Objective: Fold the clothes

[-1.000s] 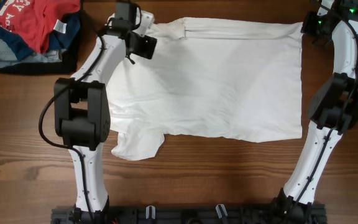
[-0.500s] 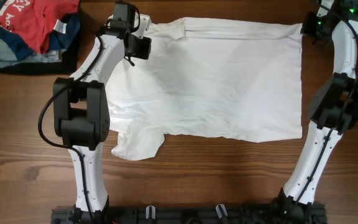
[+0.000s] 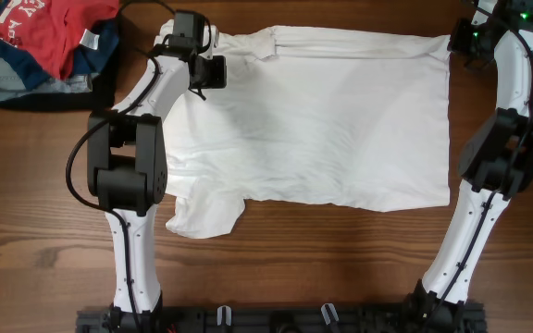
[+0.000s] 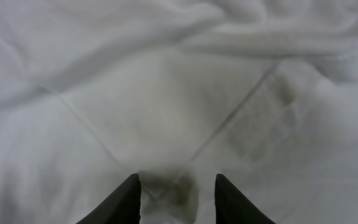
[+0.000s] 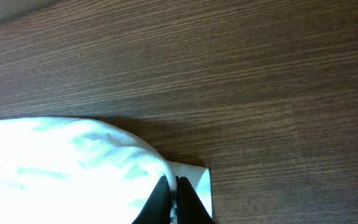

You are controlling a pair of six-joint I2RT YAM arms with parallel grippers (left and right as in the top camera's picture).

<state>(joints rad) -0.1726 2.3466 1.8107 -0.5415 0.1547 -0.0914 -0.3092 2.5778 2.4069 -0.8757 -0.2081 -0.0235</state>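
My right gripper's fingers hold the garment's edge, so it will next lift and come back to release over the garment's side edge (image 3: 440,118), which lies back of it.
The clothes are one large white garment (image 3: 322,120) spread flat on the wooden table, with a sleeve sticking out at the near left. No print or label shows. My left gripper (image 3: 207,72) is open, low over the fabric near the collar at the far left. In the left wrist view its fingertips (image 4: 176,193) straddle a small bunch of white cloth (image 4: 166,93). My right gripper (image 3: 459,39) is at the garment's far right corner. In the right wrist view its jaws (image 5: 174,196) are shut on the cloth edge (image 5: 61,168).
A pile of other clothes (image 3: 44,42), red, navy and denim, lies at the far left corner. Bare wooden table (image 3: 340,268) runs along the near side and to the right of the garment (image 5: 260,74).
My left gripper has shifted slightly over the fabric near the collar and its arm has swung a little to the right. The right arm and the garment have not moved.
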